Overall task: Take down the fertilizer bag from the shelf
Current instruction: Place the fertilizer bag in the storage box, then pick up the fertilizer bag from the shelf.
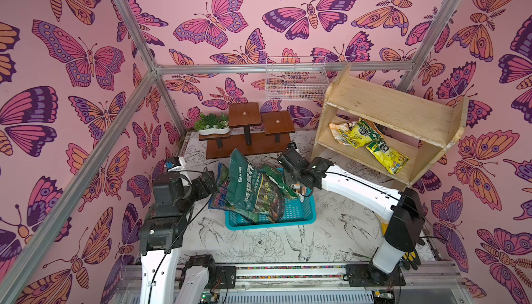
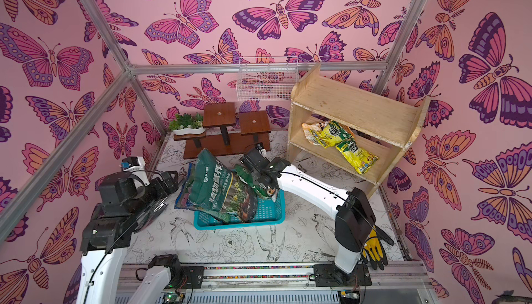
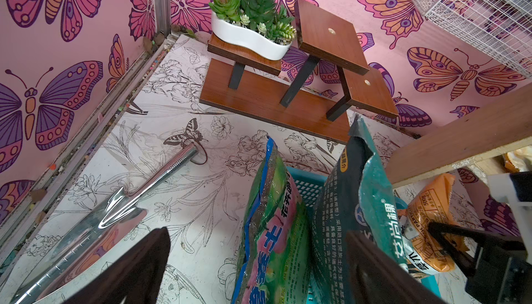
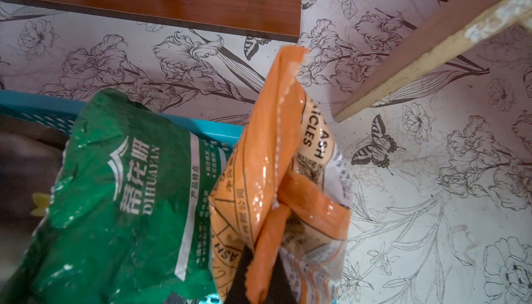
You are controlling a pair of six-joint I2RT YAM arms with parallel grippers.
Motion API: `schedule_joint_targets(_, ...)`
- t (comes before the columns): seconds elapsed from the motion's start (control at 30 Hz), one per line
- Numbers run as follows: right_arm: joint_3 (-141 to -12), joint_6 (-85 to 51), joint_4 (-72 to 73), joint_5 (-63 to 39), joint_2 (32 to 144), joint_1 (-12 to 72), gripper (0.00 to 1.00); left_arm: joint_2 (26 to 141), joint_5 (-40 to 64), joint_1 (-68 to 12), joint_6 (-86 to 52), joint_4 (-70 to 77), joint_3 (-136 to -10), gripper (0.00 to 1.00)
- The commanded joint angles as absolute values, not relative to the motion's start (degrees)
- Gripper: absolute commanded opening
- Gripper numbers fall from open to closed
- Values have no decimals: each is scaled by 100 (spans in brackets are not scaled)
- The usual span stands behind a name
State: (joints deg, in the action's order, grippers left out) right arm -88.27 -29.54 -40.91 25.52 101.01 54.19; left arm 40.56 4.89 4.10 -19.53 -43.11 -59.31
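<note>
The right gripper moves down and releases the orange fertilizer bag (image 4: 273,158) beside the green bag next, since the basket's end by the shelf lies below the gripper.
The pale plywood shelf (image 1: 397,109) (image 2: 359,107) stands at the back right, with two yellow bags (image 1: 385,156) (image 1: 354,132) lying on its lower tier. My right gripper (image 4: 260,276) is shut on the crumpled edge of an orange fertilizer bag (image 4: 273,158) (image 3: 429,210), which hangs over the right end of the blue basket (image 1: 299,216), off the shelf. In both top views the right wrist (image 1: 296,170) (image 2: 259,170) covers most of that bag. My left gripper (image 3: 256,273) is open beside the basket's left end, its fingers (image 3: 138,265) apart around the bags' edges.
A large dark green bag (image 1: 253,190), a green bag (image 4: 123,187) and a pink-green bag (image 3: 273,230) fill the basket. Behind are a brown stepped stand (image 1: 247,135) with a potted plant (image 1: 211,124) and a wire basket (image 1: 296,79). A metal trowel (image 3: 115,210) lies left; gloves (image 2: 374,250) lie front right.
</note>
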Motion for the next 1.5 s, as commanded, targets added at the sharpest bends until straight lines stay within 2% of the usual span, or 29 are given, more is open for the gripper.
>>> schedule_joint_targets(0.0,-8775,-3089,-3759,2488,10479,5535,0,3999,456,408,-1907,-4229,-5862,100)
schedule_joint_targets(0.27,-8585,-2984,-3177,2462,10722,5850,0,3999,457,410,-1915,-4221,-5862,100)
schedule_joint_targets(0.5,-8755,-2999,-3295,2416,10768,5963,0,3988,457,404,-1909,-4230,-5860,100)
schedule_joint_targets(0.57,-8697,-2935,-3268,2442,10678,6000,13,3986,456,409,-1912,-4235,-5862,100)
schedule_joint_targets(0.7,-8398,-2746,-3022,2535,10230,6111,45,3990,457,407,-1907,-4235,-5862,100)
schedule_joint_targets(0.8,-8308,-2656,-3024,2539,9868,6123,58,3988,456,407,-1899,-4235,-5862,100)
schedule_joint_targets(1.0,-8477,-2391,-3384,2878,9295,6129,69,3990,439,404,-1898,-4237,-5854,100)
schedule_joint_targets(1.27,-9280,-1867,-4387,3790,8934,6093,74,4010,475,404,-1903,-4221,-5854,100)
schedule_joint_targets(1.47,-9072,-1569,-4379,3969,8222,5793,79,4013,396,413,-1891,-4232,-5836,100)
